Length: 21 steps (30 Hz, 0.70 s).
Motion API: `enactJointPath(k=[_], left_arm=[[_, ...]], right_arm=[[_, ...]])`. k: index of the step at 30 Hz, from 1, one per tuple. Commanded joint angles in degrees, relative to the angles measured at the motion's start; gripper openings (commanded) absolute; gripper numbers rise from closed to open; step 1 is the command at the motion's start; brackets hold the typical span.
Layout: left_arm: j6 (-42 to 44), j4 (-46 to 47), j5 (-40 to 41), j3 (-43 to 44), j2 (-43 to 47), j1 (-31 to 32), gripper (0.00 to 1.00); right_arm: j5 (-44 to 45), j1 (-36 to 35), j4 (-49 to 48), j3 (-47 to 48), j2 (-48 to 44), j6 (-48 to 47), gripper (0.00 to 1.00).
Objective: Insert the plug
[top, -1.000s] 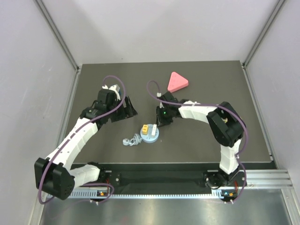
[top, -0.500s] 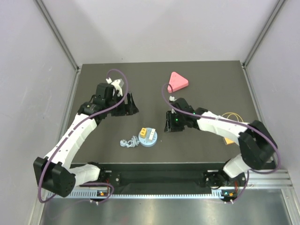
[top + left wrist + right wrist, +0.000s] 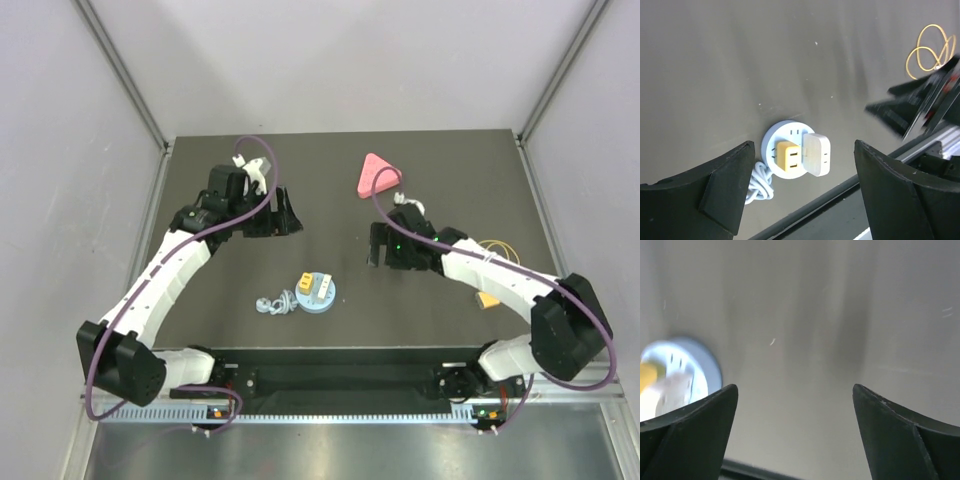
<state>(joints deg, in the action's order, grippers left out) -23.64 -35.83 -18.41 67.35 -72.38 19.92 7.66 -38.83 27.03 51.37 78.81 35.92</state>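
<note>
The pink triangular block lies farther outward, so my right gripper will carry its fingers outward next, then turn and lower them over the block's corner by the purple tube.
A round pale-blue socket lies at the front middle of the dark mat, with a coiled white cable at its left. In the left wrist view the socket carries a yellow plug and, beside it, a white plug. My left gripper hangs open behind and to the left of the socket, its jaws wide apart with nothing in them. To the socket's right and behind it, my right gripper is open and empty. The socket shows blurred at that view's left edge.
A pink triangular block lies at the back of the mat. A loop of yellow wire and a small orange piece lie under the right arm. The mat's front edge runs just beyond the socket.
My right gripper has gone from shut to open and has drawn back to the right, away from the socket. The left gripper has moved a little farther back.
</note>
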Motion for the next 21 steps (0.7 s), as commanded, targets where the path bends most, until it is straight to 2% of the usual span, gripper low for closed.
enactJointPath(k=[1,7,12,14,16,21], left_arm=[[3.07,0.15,2.24,0.5,1.98,0.03,0.85],[5.53,-0.11,4.18,-1.96,1.54,-0.06,0.85],[4.57,2.08,2.77,-2.13,3.03,-0.06,0.84],[4.13,4.71,3.56,-4.06,5.13,-0.06,0.84],[4.13,5.6,3.47,-5.73,6.54,-0.06,0.84],[6.67,2.09,5.66,-6.01,6.55,-0.06,0.83]], right_arm=[[1.48,5.6,-1.71,4.43,1.43,-1.46,0.98],[-2.73,11.66,-3.12,12.6,5.91,-4.36,1.0],[-1.77,16.23,-10.57,15.5,10.22,-1.66,0.99],[-3.96,18.77,-13.21,16.12,12.94,0.37,0.98],[-7.48,20.02,-20.23,16.13,15.83,1.69,0.97],[-13.44,23.35,-25.44,22.61,24.8,2.65,0.97]])
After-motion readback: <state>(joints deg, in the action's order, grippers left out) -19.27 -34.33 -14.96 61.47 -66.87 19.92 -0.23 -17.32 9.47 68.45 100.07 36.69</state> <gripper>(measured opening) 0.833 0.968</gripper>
